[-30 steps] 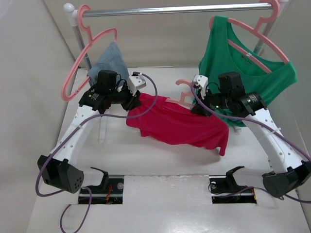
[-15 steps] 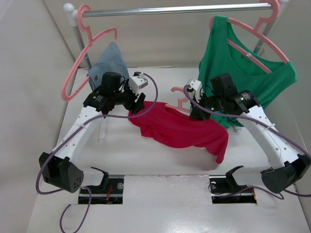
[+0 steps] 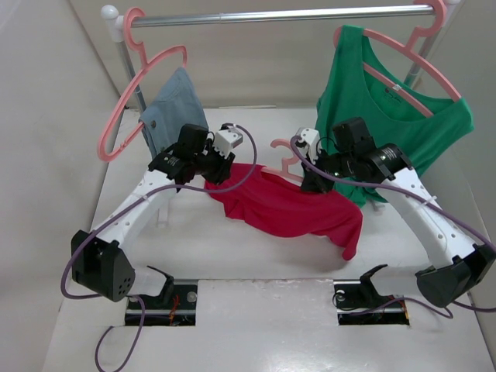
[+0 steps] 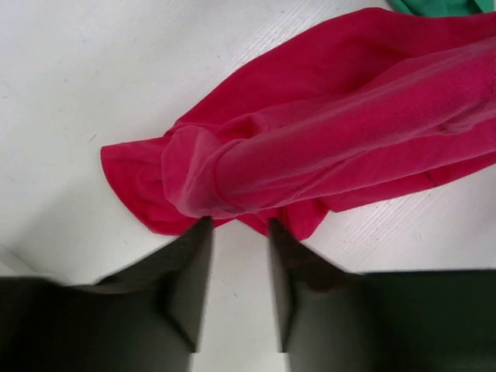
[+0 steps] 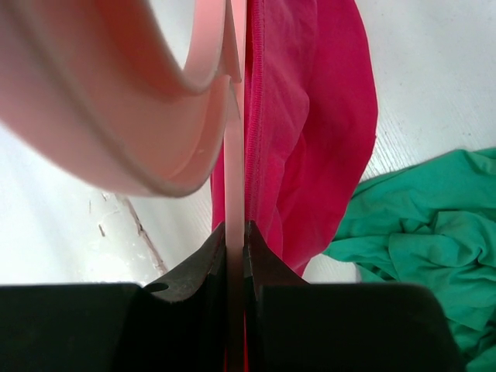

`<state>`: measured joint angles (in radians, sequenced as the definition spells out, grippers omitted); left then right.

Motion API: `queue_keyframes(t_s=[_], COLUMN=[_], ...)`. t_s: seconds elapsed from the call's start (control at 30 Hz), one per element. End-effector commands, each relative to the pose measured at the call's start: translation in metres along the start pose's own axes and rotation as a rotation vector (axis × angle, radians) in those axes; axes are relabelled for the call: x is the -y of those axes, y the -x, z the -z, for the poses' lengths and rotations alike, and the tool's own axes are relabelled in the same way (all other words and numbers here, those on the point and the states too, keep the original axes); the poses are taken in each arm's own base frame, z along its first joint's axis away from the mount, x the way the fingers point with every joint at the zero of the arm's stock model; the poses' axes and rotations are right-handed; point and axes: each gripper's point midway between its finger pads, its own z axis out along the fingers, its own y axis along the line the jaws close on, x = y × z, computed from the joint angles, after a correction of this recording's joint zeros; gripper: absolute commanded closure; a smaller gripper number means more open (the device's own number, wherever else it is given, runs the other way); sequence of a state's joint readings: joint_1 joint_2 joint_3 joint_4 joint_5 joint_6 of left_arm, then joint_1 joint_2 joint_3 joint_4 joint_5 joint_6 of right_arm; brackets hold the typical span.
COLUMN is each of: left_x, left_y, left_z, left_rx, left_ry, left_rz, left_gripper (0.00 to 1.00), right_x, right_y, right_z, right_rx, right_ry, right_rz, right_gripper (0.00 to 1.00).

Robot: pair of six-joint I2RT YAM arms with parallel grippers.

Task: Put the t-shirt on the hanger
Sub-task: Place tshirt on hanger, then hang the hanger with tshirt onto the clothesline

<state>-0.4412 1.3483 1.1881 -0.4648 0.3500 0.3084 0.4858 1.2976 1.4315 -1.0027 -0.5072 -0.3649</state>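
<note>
The hanger has an empty hook. So my right gripper will next carry it up and outward onto the bare part of the bar [image 3: 362,12] beside the green top and release it.
The crimson t-shirt [image 3: 294,208] hangs bunched between the two arms, draped over the pink hanger [image 3: 283,161], whose hook sticks out toward the back. My right gripper [image 3: 310,180] is shut on the hanger's thin bar [image 5: 236,155], with the t-shirt [image 5: 310,132] hanging just right of the bar. My left gripper [image 3: 222,167] is at the shirt's left end. In the left wrist view its jaws [image 4: 239,226] stand narrowly apart with bare table between them, and the fingertips [image 4: 203,226] touch the edge of the t-shirt [image 4: 310,147].
A metal rail [image 3: 287,14] runs across the back. On it hang a pink hanger [image 3: 136,93] with a blue-grey cloth [image 3: 174,105] on the left and a green top [image 3: 387,116] on the right. The green top [image 5: 418,232] hangs close behind my right gripper.
My left gripper opened slightly while moving down along the shirt's left end. The right gripper carried the hanger slightly left, and the shirt bunched closer together.
</note>
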Motion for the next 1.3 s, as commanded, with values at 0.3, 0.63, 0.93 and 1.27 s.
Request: queue_keyframes(t_s=[0.3,0.63,0.93,1.27], left_x=[0.015,0.034,0.036,0.037], left_y=[0.067,0.095,0.088,0.078], left_z=[0.043,0.063,0.062,0.063], left_rx=[0.232,0.346,0.342,0.332], left_ry=[-0.044,-0.094,-0.095,-0.089], left_rz=[-0.191,-0.253,-0.253,-0.248], left_gripper=[0.35,0.32,0.32,0.32], right_x=[0.012,0.035,0.058,0.098], right_y=[0.065,0.112,0.153,0.211], right_z=[0.066,0.139,0.227,0.256], right_rx=[0.082,0.155,0.427,0.665], right_ry=[-0.192,-0.491,-0.789,-0.857], right_rz=[0.016,-0.044,-0.045,-0.004], right_gripper=[1.0,1.0,1.0,1.0])
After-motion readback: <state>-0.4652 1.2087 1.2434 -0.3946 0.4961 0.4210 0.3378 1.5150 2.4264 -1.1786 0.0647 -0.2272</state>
